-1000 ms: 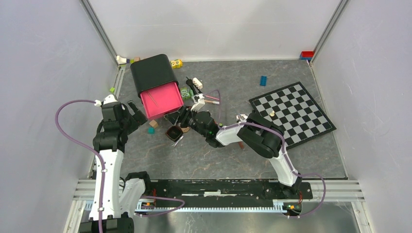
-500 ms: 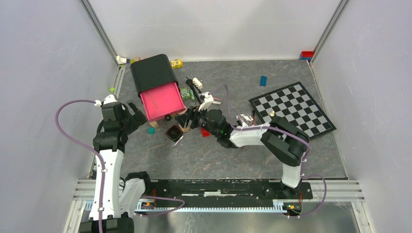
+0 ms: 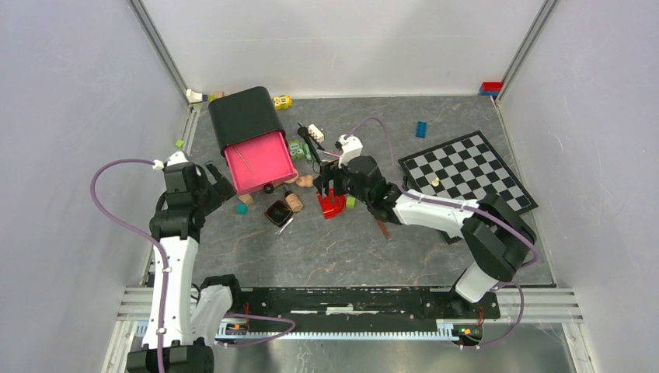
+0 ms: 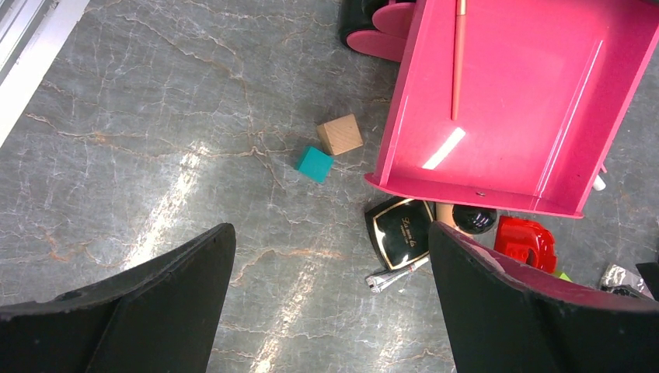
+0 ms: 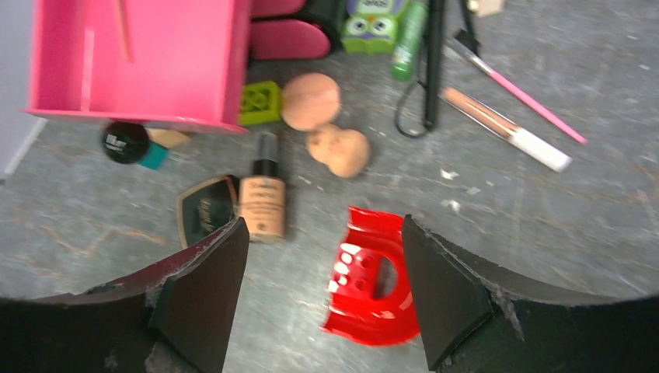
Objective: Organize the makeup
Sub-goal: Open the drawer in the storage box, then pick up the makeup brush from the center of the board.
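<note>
My right gripper needs to move outward past the peach sponges next, go down and close around the black makeup brush's handle (image 3: pixel 312 147), because the brush is outside the open pink drawer (image 3: pixel 259 162).
The makeup lies in front of the open pink drawer (image 3: pixel 259 162). In the right wrist view I see a beige black-capped bottle (image 5: pixel 262 203), a square black compact (image 5: pixel 202 216), two peach sponges (image 5: pixel 311 101), a black wand (image 5: pixel 432 62) and a pink-handled brush (image 5: pixel 519 95). An orange-brown pencil (image 4: pixel 458 58) lies inside the drawer (image 4: pixel 513 116). My right gripper (image 5: pixel 322 249) is open and empty over the floor, with the red D-shaped piece (image 5: pixel 373 280) by its right finger. My left gripper (image 4: pixel 330 233) is open and empty, left of the compact (image 4: pixel 402 239) and a small silver tube (image 4: pixel 396 273).
The drawer's black box (image 3: pixel 242 115) stands at the back left. A chessboard (image 3: pixel 466 179) lies on the right. A wooden cube (image 4: pixel 339 134) and a teal cube (image 4: pixel 314 164) sit beside the drawer. Toy bricks (image 3: pixel 420 129) are scattered at the back.
My right gripper has pulled back to the right, away from the compact. The bottle, the sponges and the red piece now show. The left arm has not moved.
</note>
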{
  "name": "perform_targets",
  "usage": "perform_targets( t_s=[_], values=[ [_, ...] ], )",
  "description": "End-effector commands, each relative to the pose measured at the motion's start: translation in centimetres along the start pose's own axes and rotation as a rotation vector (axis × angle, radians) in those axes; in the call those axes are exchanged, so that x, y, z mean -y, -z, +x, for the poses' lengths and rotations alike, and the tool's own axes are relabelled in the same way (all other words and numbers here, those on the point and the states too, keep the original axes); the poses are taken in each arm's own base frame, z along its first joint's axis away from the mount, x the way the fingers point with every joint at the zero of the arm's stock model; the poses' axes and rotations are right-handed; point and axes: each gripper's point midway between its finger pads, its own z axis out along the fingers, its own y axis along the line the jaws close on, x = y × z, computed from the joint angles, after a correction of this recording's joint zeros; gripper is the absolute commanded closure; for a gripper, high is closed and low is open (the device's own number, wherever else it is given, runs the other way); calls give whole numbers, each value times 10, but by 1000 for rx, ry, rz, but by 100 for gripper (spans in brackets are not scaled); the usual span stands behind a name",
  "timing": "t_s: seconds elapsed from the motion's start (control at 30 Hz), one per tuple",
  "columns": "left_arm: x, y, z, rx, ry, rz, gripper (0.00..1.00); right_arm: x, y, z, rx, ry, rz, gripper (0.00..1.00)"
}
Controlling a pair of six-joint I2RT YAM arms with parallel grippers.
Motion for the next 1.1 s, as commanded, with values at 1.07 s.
perform_targets(
  t_s=[1.07],
  values=[
    [-13, 8, -21, 20, -64, -111, 1, 116, -78, -46, -357, 442, 39, 35]
  ],
)
